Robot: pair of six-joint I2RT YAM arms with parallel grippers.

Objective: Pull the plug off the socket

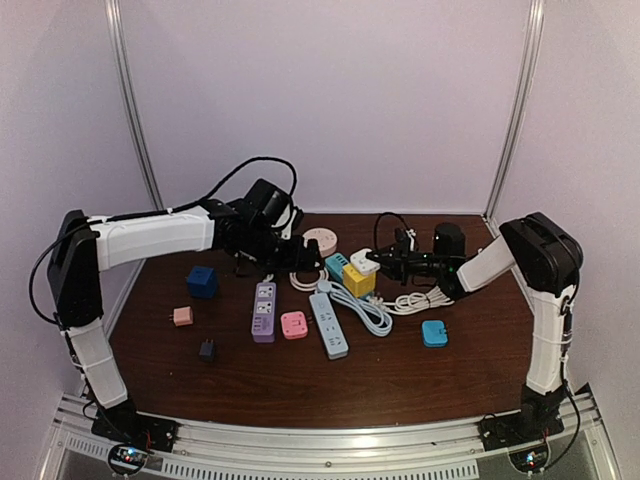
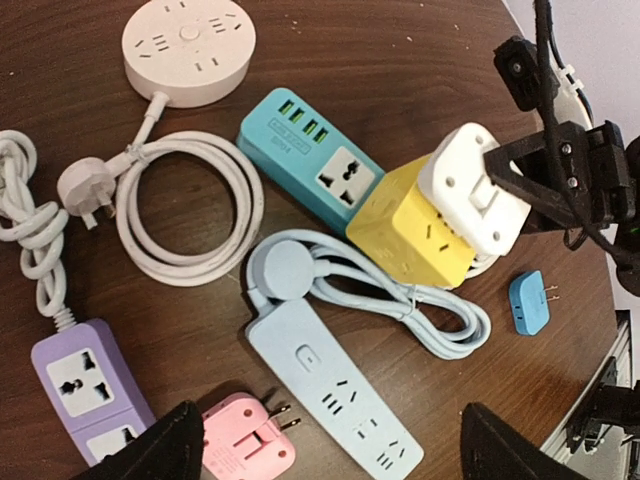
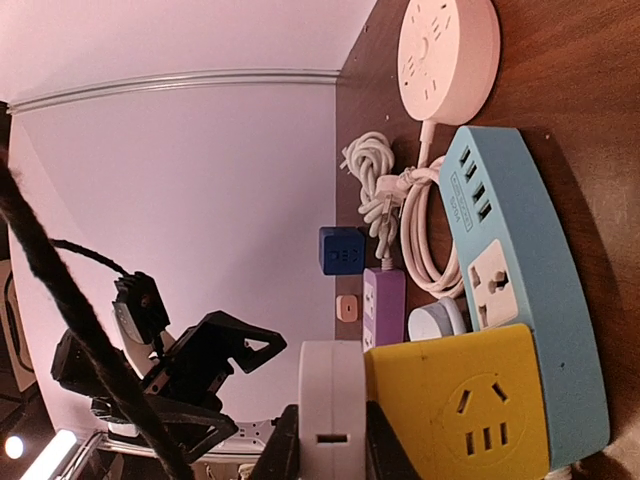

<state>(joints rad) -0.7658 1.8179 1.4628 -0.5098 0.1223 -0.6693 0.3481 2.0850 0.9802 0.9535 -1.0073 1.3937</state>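
Observation:
The plug is still in the cube, so the robot's right gripper will pull it to the right in the top view, then down, and let it go on bare tabletop.
A white plug (image 1: 364,262) sits in the side of a yellow cube socket (image 1: 358,281) near the table's middle. My right gripper (image 1: 379,262) is shut on the white plug, one finger on each flat side, as the right wrist view (image 3: 330,452) shows. There the plug (image 3: 330,395) sits flush against the yellow cube (image 3: 460,400). In the left wrist view the plug (image 2: 468,188) and the tilted cube (image 2: 405,225) are still joined. My left gripper (image 1: 296,254) is open and empty, hovering (image 2: 330,450) above a light-blue power strip (image 2: 330,390).
A teal socket block (image 1: 337,264) lies against the yellow cube, with a round pale-pink socket (image 1: 320,240) behind it. A purple strip (image 1: 263,310), pink adapter (image 1: 294,324), blue cube (image 1: 202,281), cyan adapter (image 1: 434,332) and coiled white cables (image 1: 420,300) lie around.

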